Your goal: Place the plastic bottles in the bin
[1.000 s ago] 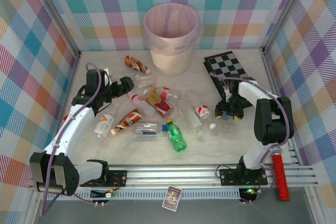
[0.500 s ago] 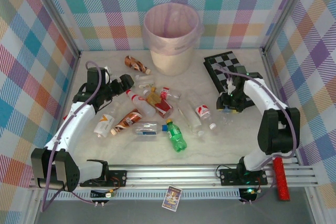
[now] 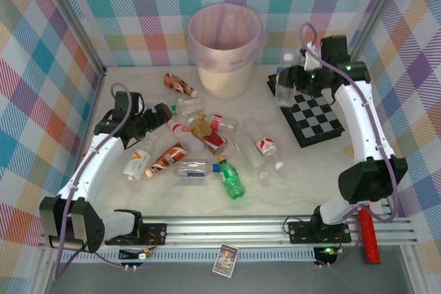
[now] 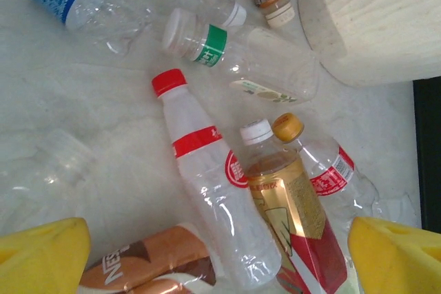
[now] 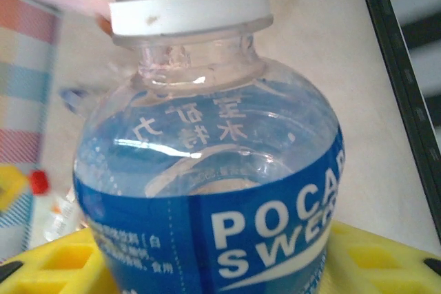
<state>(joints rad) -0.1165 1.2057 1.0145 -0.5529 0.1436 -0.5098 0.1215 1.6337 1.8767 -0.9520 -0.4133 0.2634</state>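
The space above the bin's opening (image 3: 226,32) is empty, so the robot's right gripper should next take the bottle outward over the opening and let the bottle go.
My right gripper (image 3: 298,76) is raised beside the checkerboard, to the right of the bin (image 3: 226,46), a pale bucket lined with a pink bag. It is shut on a clear plastic bottle (image 5: 213,191) with a blue label and white cap, which shows as the held bottle (image 3: 282,89) from above. My left gripper (image 3: 167,111) is open just above the pile, its yellow fingers (image 4: 41,259) either side of a red-capped clear bottle (image 4: 207,170) and a gold-and-red bottle (image 4: 293,218). More bottles lie on the table, among them a green one (image 3: 231,178) and a brown one (image 3: 179,85).
A black-and-white checkerboard (image 3: 313,111) lies at the right. A red stick (image 3: 368,235) rests on the front rail by the right arm's base, and a small card (image 3: 225,259) lies below the rail. Checked walls close in the left, back and right.
My right gripper has closed on the blue-labelled bottle and lifted it from the table by the checkerboard up and back toward the bin. The left gripper has barely moved.
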